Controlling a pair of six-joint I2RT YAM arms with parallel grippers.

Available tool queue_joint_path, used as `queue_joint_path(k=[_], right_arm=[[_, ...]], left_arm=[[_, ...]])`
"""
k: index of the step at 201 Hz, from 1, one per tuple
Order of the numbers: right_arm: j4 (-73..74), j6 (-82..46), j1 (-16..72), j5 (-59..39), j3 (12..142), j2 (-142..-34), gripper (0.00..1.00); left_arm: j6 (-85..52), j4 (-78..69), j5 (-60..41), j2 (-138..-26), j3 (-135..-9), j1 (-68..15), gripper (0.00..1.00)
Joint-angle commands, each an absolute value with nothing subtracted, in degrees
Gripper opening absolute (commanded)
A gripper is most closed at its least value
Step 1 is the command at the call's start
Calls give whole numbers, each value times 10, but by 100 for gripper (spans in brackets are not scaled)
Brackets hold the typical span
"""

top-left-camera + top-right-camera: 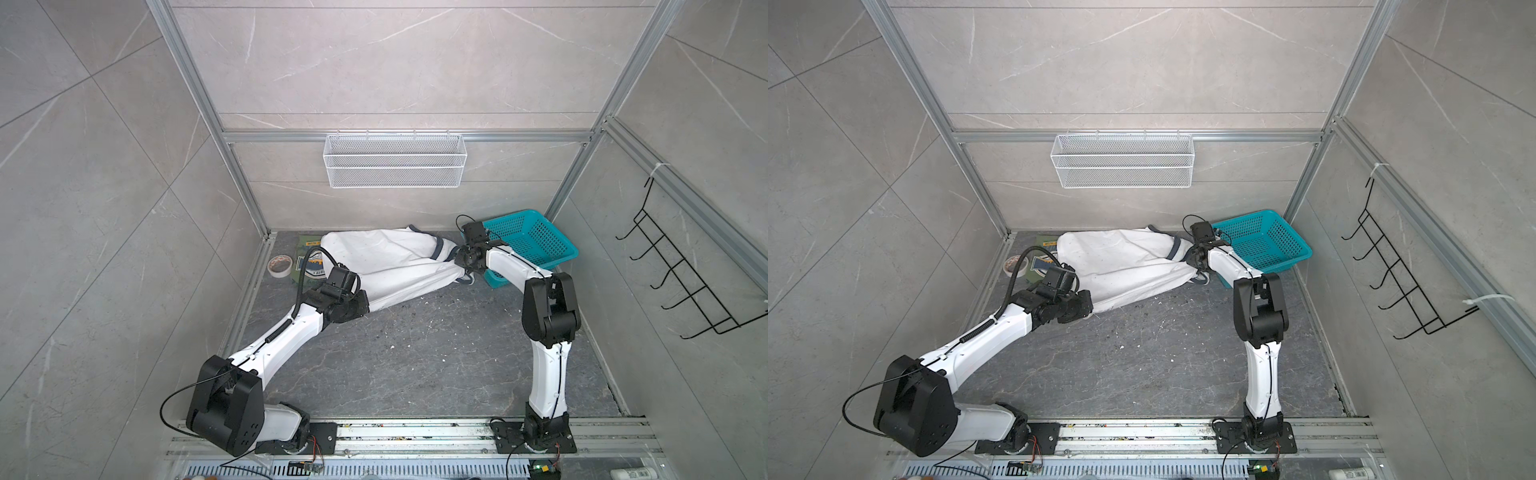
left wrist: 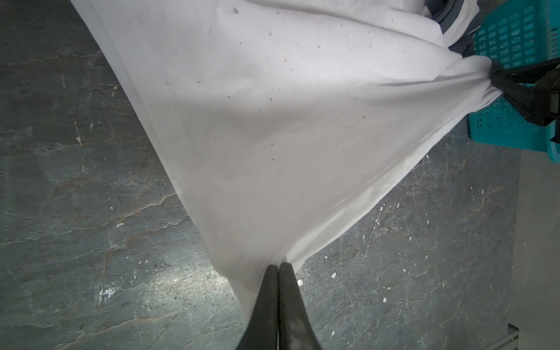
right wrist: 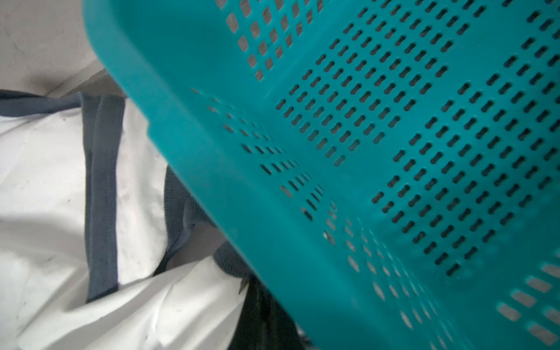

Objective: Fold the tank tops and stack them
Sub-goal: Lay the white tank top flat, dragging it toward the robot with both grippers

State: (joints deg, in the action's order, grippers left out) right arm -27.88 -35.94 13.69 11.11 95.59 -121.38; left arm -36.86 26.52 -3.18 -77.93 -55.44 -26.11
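Note:
My left gripper will next pull back toward my base, because the clear part of the floor is that way from the gripper, and let go of the white tank top's corner on the bare near floor.
The white tank top [image 1: 395, 266] [image 1: 1125, 266] is stretched across the back of the floor between both grippers. My left gripper [image 2: 278, 268] is shut on a corner of its white cloth [image 2: 272, 121], just above the floor. At the other end my right gripper [image 1: 465, 272] [image 3: 257, 291] is shut on bunched cloth next to the dark grey trim [image 3: 101, 197]. The olive green tank top [image 1: 306, 266] [image 1: 1040, 266] lies at the back left. It is mostly hidden under the white top and my left wrist, with part of its chest graphic showing.
A teal plastic basket [image 1: 536, 241] [image 3: 394, 151] stands tilted in the back right corner, right beside my right wrist. A tape roll [image 1: 279, 266] lies by the left wall. A white wire basket [image 1: 395, 160] hangs on the back wall and a black hook rack [image 1: 685, 270] on the right.

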Motion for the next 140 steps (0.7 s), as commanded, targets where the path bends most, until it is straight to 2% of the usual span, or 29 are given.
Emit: queue_joint_path(k=[1, 40, 77, 140], right_arm=[[-277, -332, 161, 126, 901, -1135, 0], [-261, -320, 213, 135, 791, -974, 0], [-304, -332, 256, 149, 712, -839, 0], [-405, -434, 360, 136, 472, -638, 0]], left_arm=[[-352, 292, 12, -733, -564, -259, 0], [-318, 339, 67, -648, -571, -259, 0], [-303, 400, 106, -594, -600, -259, 0], [-433, 518, 78, -454, -480, -260, 0]])
